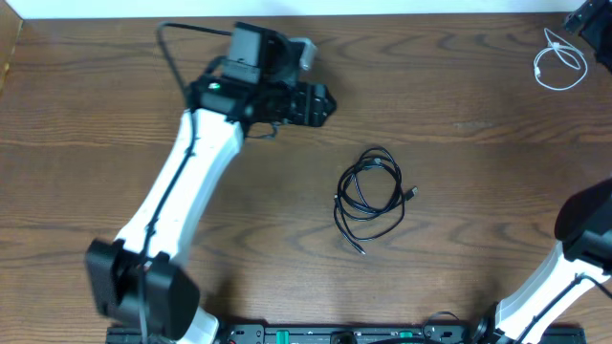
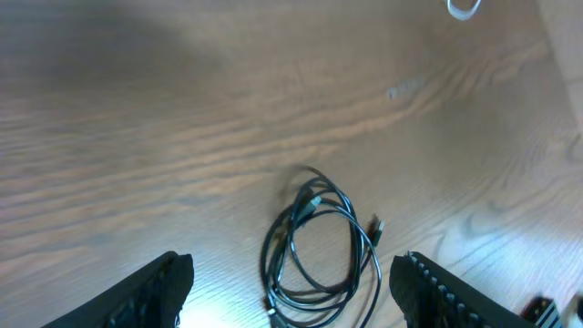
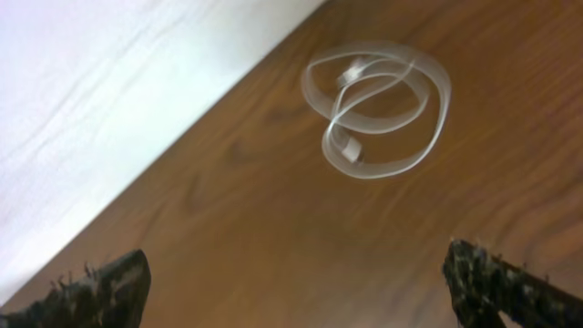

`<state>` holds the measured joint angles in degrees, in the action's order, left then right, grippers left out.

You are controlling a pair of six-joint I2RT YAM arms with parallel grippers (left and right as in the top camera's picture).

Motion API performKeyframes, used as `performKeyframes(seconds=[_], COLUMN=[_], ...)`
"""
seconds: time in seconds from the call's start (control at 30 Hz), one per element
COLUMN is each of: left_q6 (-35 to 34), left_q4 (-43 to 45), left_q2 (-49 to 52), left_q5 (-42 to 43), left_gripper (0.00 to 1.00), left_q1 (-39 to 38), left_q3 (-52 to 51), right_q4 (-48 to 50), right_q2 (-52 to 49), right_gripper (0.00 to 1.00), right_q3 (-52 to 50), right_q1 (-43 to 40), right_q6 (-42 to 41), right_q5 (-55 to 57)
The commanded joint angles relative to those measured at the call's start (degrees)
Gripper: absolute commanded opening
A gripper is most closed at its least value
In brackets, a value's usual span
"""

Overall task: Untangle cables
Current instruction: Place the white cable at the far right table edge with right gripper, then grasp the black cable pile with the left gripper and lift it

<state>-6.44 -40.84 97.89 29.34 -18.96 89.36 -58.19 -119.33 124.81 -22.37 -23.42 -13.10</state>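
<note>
Several parts of the black coil (image 2: 291, 305) are bunched together on the coil's side closest to the left gripper, so the robot will move it down and back over that side next.
Two black cables (image 1: 371, 196) lie tangled in one loose coil on the wooden table, with plugs sticking out at the right and at the bottom. The coil also shows in the left wrist view (image 2: 314, 246). The short white cable (image 1: 559, 63) lies looped at the far right back corner; it shows blurred in the right wrist view (image 3: 378, 109) and at the top of the left wrist view (image 2: 463, 7). My left gripper (image 1: 323, 103) is open and empty, up and to the left of the black coil (image 2: 291, 305). My right gripper (image 1: 585, 21) is open and empty beside the white cable (image 3: 296, 292).
The table's back edge (image 1: 402, 11) meets a white surface (image 3: 109, 109) close behind the white cable. The right arm's body (image 1: 585, 234) stands at the right edge. The left arm (image 1: 182, 191) runs diagonally across the left half.
</note>
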Motion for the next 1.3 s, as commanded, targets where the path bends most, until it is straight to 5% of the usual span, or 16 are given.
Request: performKeyframes(seconds=[0.0, 0.13, 0.33, 0.77, 1.27], left_q6=[1.5, 1.5, -5.5, -6.4, -8.9], left_q4=[0.7, 2.1, 1.4, 0.6, 7.3], left_q2=[6.6, 11.7, 17.5, 22.5, 22.9], left_q5=[-0.4, 0.1, -0.5, -15.4, -15.5], left_gripper=[0.74, 0.72, 0.52, 0.4, 0.33], left_q1=[-4.3, -8.2, -12.0, -16.2, -16.7], left_q3=[-0.4, -0.4, -0.4, -0.5, -4.2], right_q4=[-6.7, -10.0, -10.5, -6.8, -5.3], right_q2=[0.5, 0.5, 0.5, 0.5, 0.5], right_gripper=[0.99, 0.99, 0.98, 0.97, 0.97], right_q3=[-0.8, -3.8, -7.8, -18.0, -20.1], right_q1=[3.2, 6.6, 9.8, 11.7, 13.5], right_q6=[1.7, 5.7, 5.9, 8.3, 9.4], right_q5=[-7.1, -7.0, -6.5, -6.6, -6.7])
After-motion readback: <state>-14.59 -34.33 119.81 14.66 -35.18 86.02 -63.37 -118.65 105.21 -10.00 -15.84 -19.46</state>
